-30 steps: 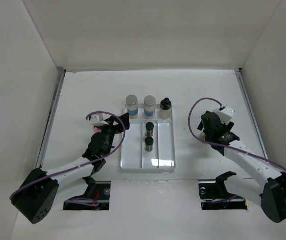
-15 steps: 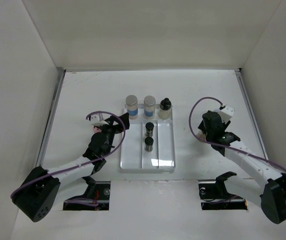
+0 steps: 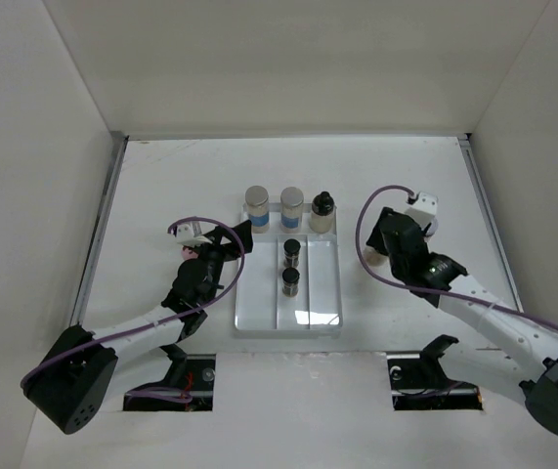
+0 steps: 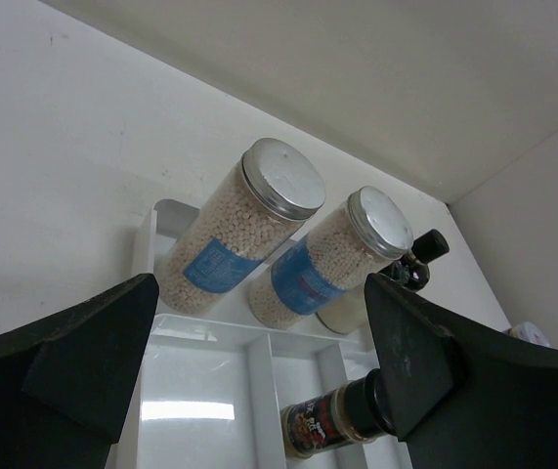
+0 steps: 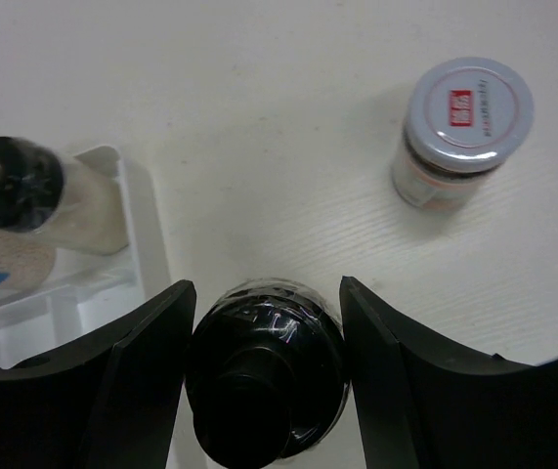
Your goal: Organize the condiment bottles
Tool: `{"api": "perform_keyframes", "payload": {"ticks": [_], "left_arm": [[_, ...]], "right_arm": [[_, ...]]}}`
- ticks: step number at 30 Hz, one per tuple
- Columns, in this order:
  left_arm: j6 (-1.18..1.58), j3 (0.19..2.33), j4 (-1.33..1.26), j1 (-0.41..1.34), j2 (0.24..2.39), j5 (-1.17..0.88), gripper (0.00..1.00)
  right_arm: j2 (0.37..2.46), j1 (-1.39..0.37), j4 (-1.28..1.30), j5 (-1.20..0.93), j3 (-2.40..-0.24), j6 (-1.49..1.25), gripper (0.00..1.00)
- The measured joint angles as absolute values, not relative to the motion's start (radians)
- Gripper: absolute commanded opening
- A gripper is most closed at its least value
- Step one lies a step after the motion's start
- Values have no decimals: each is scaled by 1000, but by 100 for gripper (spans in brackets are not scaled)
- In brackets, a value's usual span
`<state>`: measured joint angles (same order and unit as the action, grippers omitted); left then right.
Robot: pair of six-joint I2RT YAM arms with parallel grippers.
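The bottle needs to go left in the top view over the rim next, so my right gripper will lift it and lower it into the nearest compartment's far end (image 3: pixel 322 256) (image 5: pixel 108 305), which is empty.
Two silver-lidded, blue-labelled jars (image 3: pixel 257 207) (image 3: pixel 291 207) and a black-capped bottle (image 3: pixel 322 212) stand at the far end of the white tray (image 3: pixel 259 308). Two dark jars (image 3: pixel 291 252) (image 3: pixel 290 281) stand in its middle compartment. My right gripper (image 3: pixel 381 246) is just right of the tray, shut on the cap of a black-capped bottle (image 5: pixel 264 376) that stands upright. A wider silver-lidded jar (image 5: pixel 464 122) stands on the table beyond it. My left gripper (image 3: pixel 234 238) is open and empty over the tray's left edge, and its wrist view shows the blue-labelled jars (image 4: pixel 249 225) (image 4: pixel 342 249).
The table is walled on the left, right and back. Something pink (image 3: pixel 189 252) shows under my left wrist, mostly hidden. The tray's left compartment (image 4: pixel 191 410) holds nothing. The tray's right rim (image 5: pixel 147 244) lies close to my right gripper's left finger.
My right gripper has moved left and slightly away from me, toward the tray's right side, and its wrist has turned. The left arm has not moved.
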<state>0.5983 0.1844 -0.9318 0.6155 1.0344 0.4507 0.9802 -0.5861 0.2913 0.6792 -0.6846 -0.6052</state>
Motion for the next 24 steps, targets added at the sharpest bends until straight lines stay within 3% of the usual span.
{"api": "perform_keyframes", "payload": {"ticks": [11, 24], "left_arm": [[598, 184, -932, 616, 1026, 451, 87], [598, 184, -932, 603, 1022, 447, 87]], "right_arm": [[1230, -790, 177, 640, -899, -591, 56], [1498, -789, 31, 570, -908, -576, 57]]}}
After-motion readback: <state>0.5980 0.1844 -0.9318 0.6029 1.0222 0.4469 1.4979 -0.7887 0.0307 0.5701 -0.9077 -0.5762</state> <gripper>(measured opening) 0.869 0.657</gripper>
